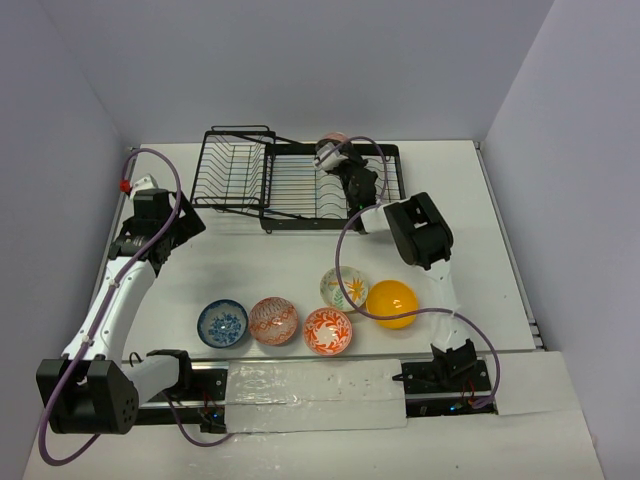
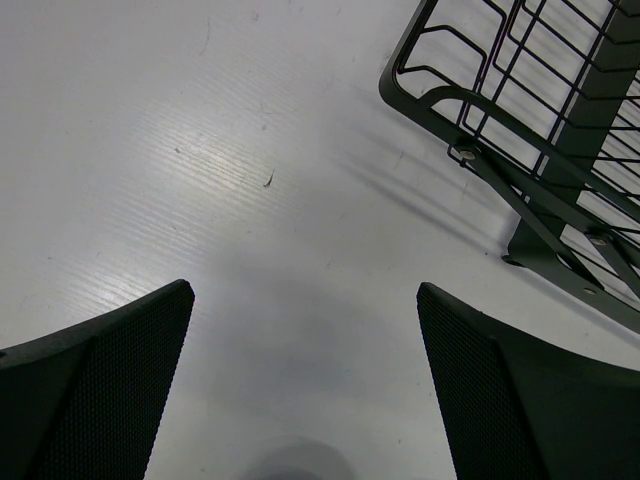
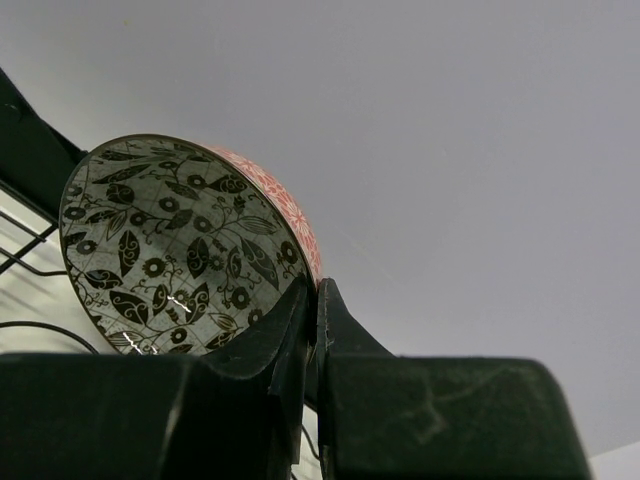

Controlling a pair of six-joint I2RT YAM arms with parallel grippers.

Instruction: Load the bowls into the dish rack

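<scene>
My right gripper should next lower the tilted bowl onto the wires by the rack's back bar [image 1: 317, 158] and let go of the bowl's rim there, because the bowl is still hanging above the rack.
My right gripper [image 3: 315, 290] is shut on the rim of the grey-black patterned bowl [image 3: 180, 250], which has a pink-red outside. The bowl [image 1: 331, 150] is tilted on edge above the back right part of the black wire dish rack [image 1: 300, 190], with the right gripper [image 1: 345, 168] just in front of it. The other bowls stand on the table near the arm bases: blue [image 1: 222, 323], pink-red [image 1: 273, 320], orange-red floral [image 1: 327, 331], white with leaves [image 1: 344, 288] and plain orange-yellow [image 1: 391, 303]. My left gripper [image 2: 305, 380] is open and empty over bare table beside the rack's left basket end [image 2: 520, 130].
The rack lies along the table's back edge, close to the rear wall. Side walls enclose the table on the left and right. A purple cable [image 1: 345, 250] from the right arm loops over the table above the bowls. White tape covers the near edge between the bases.
</scene>
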